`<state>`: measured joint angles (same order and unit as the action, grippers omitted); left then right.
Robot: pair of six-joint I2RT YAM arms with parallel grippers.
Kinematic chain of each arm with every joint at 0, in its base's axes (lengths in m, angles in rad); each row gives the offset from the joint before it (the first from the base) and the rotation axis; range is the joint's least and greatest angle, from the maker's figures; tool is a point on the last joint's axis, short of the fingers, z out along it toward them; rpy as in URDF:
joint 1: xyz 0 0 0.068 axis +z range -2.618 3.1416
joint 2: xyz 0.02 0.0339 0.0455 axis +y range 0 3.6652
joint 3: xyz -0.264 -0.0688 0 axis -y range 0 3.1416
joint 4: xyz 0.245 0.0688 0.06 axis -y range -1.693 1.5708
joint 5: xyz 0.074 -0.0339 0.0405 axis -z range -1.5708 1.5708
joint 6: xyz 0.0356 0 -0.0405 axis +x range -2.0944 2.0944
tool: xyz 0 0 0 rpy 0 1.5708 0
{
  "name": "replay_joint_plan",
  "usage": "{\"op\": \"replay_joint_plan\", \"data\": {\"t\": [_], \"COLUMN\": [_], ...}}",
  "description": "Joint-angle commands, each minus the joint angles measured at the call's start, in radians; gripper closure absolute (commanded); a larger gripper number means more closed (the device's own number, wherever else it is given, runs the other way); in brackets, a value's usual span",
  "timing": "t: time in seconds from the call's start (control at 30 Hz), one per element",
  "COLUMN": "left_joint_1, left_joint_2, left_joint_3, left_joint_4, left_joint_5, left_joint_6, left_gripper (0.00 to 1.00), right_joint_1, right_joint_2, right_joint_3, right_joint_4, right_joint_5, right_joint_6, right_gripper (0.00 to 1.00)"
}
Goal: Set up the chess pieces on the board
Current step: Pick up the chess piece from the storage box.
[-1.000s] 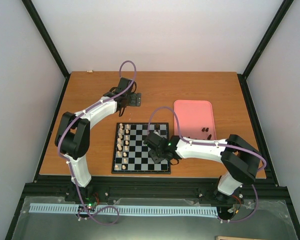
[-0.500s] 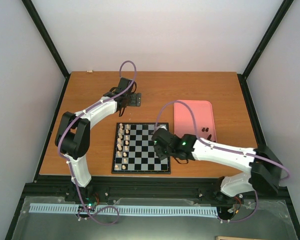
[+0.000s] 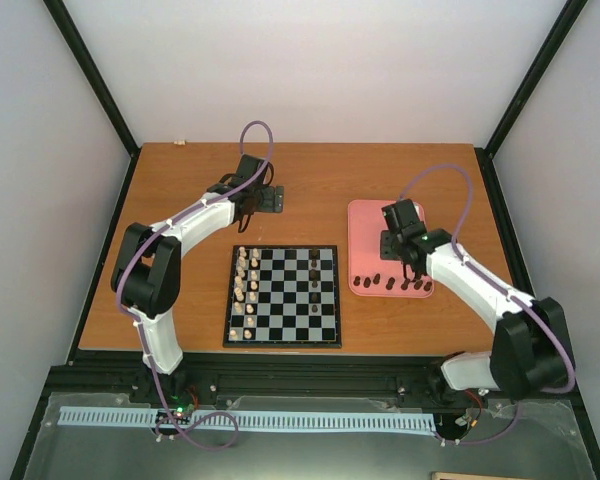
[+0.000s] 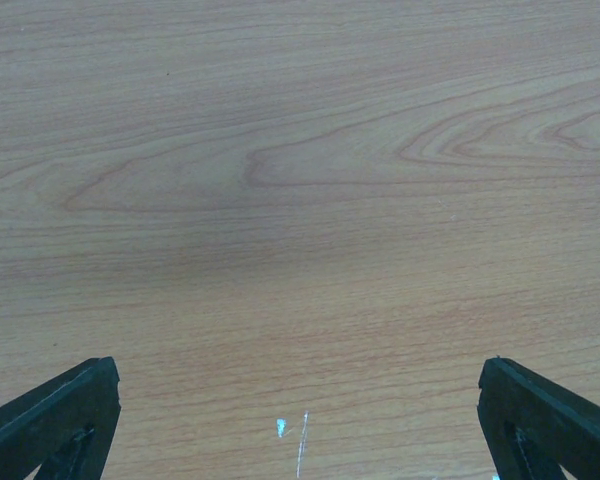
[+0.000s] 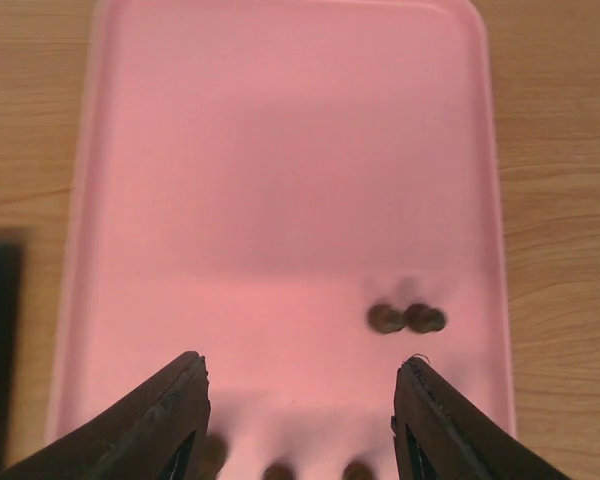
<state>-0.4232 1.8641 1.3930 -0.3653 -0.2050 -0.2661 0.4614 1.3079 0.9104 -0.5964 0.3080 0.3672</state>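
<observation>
I need to lower my right gripper, easing it to the right in the wrist view, onto the pair's inner dark piece [image 5: 385, 318]. The piece stands below my gripper, off-centre between the open fingers.
The board [image 3: 283, 340] lies at the table's front middle. A few dark chess pieces [image 3: 313, 267] stand on its right part. More dark pieces [image 3: 390, 284] stand in a row along the near edge of the pink tray [image 3: 375, 225]. In the right wrist view two dark pieces [image 5: 405, 319] stand on the tray [image 5: 280, 180], and others are blurred at the bottom edge. My right gripper [image 3: 407, 262] [image 5: 300, 425] is open and empty above the tray. My left gripper [image 3: 268, 200] [image 4: 300, 430] is open and empty over bare wood at the back.
Pale cream pieces [image 3: 246, 283] stand in the board's two left columns. The tray lies to the right of the board, close to it. Black frame rails [image 3: 500, 220] edge the wooden table [image 3: 180, 300].
My right arm has swung from over the board's right side to above the pink tray, uncovering dark pieces on the board. The left arm has not moved.
</observation>
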Motion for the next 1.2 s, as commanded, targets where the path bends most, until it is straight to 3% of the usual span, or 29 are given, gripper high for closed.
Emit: {"op": "replay_joint_plan", "data": {"t": [0.0,0.23,0.97,1.17], "left_joint_1": [0.004,0.004,0.004,0.004], "left_joint_2": [0.006,0.020,0.016,0.016], "left_joint_3": [0.039,0.048,0.046,0.046], "left_joint_4": [-0.007,-0.010,-0.009,-0.009], "left_joint_5": [0.005,-0.001,-0.002,-0.005], "left_joint_6": [-0.013,-0.010,-0.013,-0.013], "left_gripper": [0.00,0.00,0.00,0.00], "right_joint_1": [-0.108,-0.179,-0.215,-0.216], "right_joint_2": [0.108,0.255,0.345,0.351], "right_joint_3": [0.003,0.006,0.001,0.001], "right_joint_4": [0.076,0.120,0.145,0.141], "right_joint_5": [-0.034,-0.057,-0.061,-0.069], "right_joint_6": [-0.064,-0.083,-0.079,-0.079], "right_gripper": [0.49,0.51,0.54,0.74]}}
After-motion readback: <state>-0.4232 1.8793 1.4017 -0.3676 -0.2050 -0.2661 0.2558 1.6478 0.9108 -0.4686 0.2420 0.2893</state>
